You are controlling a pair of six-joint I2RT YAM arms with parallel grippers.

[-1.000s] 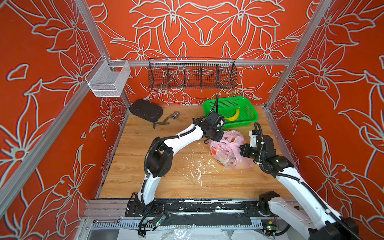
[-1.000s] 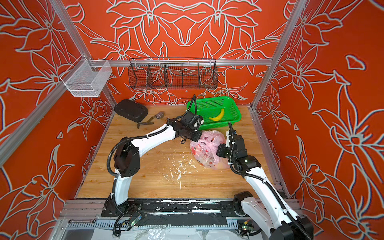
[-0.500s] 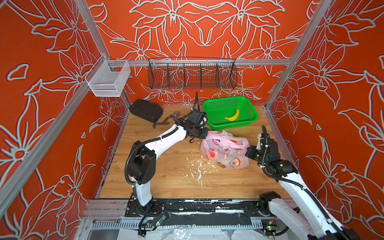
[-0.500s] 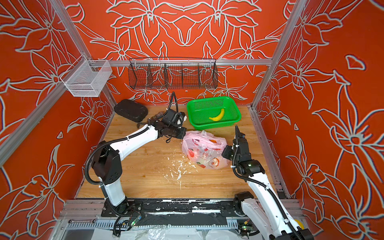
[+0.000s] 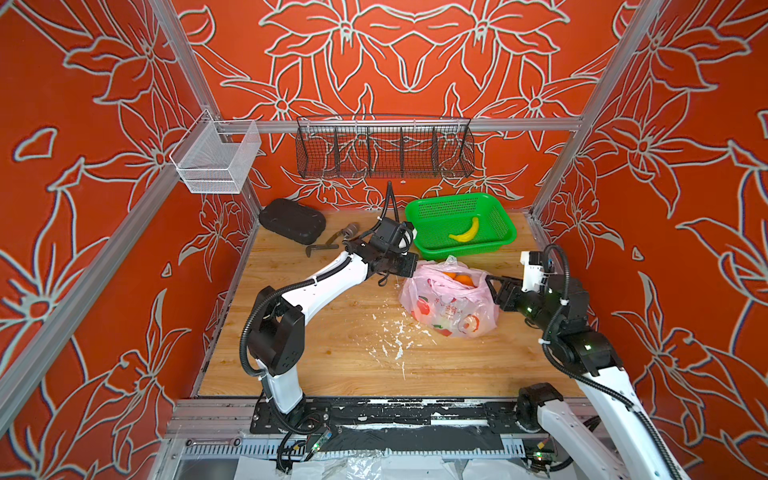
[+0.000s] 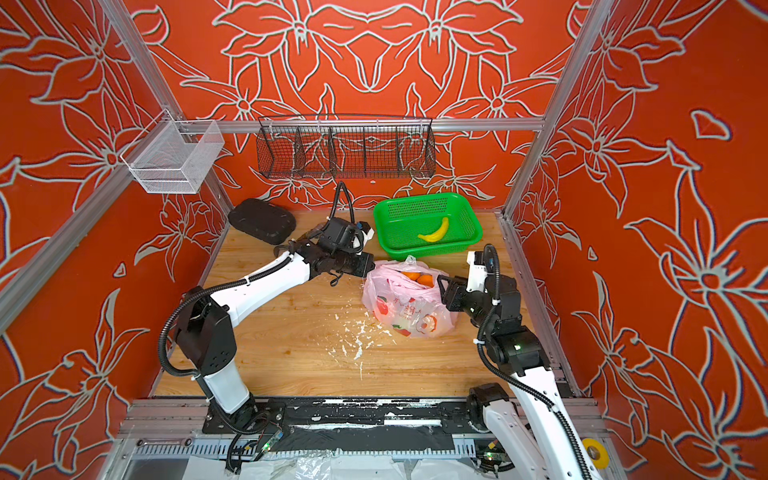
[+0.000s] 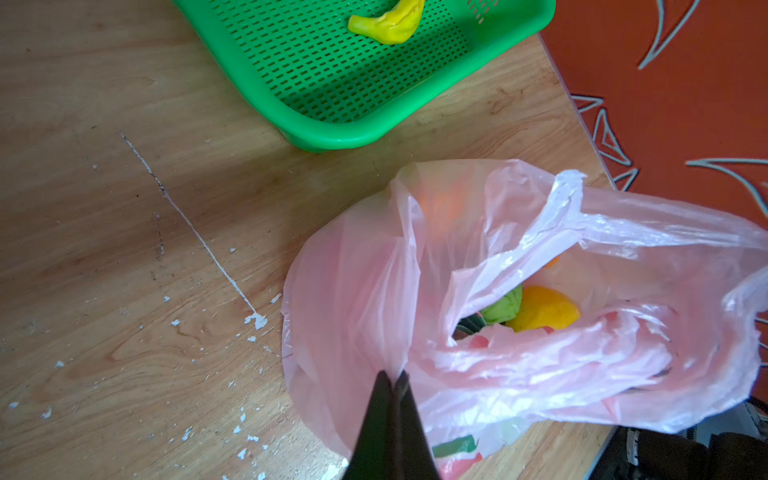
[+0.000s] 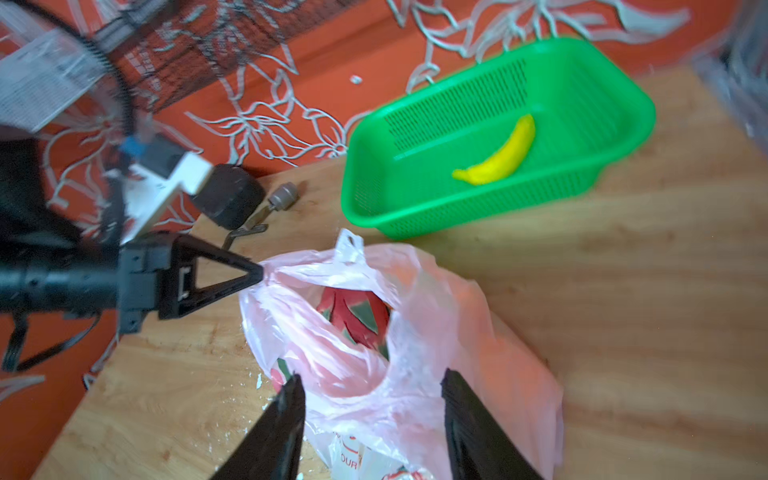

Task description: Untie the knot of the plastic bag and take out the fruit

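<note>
My left gripper holds the bag's rim, and plastic partly hides the fruit (image 8: 357, 316). Next it needs to move a short way, slightly lower and still close to the bag, and let go of the bag's rim.
The pale pink plastic bag (image 5: 451, 305) (image 6: 409, 305) sits on the wooden table, its mouth gaping. No knot is in view. My left gripper (image 5: 415, 266) (image 6: 371, 266) (image 7: 392, 376) is shut on the bag's rim at its left side, as the right wrist view (image 8: 259, 272) also shows. My right gripper (image 5: 490, 286) (image 6: 442, 286) (image 8: 370, 378) is open at the bag's right side, loose plastic lying between its fingers, unpinched. Fruit shows inside: oranges (image 5: 459, 277) (image 6: 417, 277), a green one (image 7: 505, 305), a yellow-orange one (image 7: 544, 309) and a dragon fruit (image 8: 357, 316).
A green basket (image 5: 500, 220) (image 6: 467, 216) holding a yellow banana (image 5: 465, 232) stands just behind the bag. A black case (image 5: 291, 220) and a small tool (image 5: 328, 245) lie at the back left. White flecks (image 5: 395, 336) dot the table's middle.
The bag was pulled wide between both grippers, then the right gripper opened and let it go. The bag has stayed about as wide. The left gripper keeps its hold on the rim.
</note>
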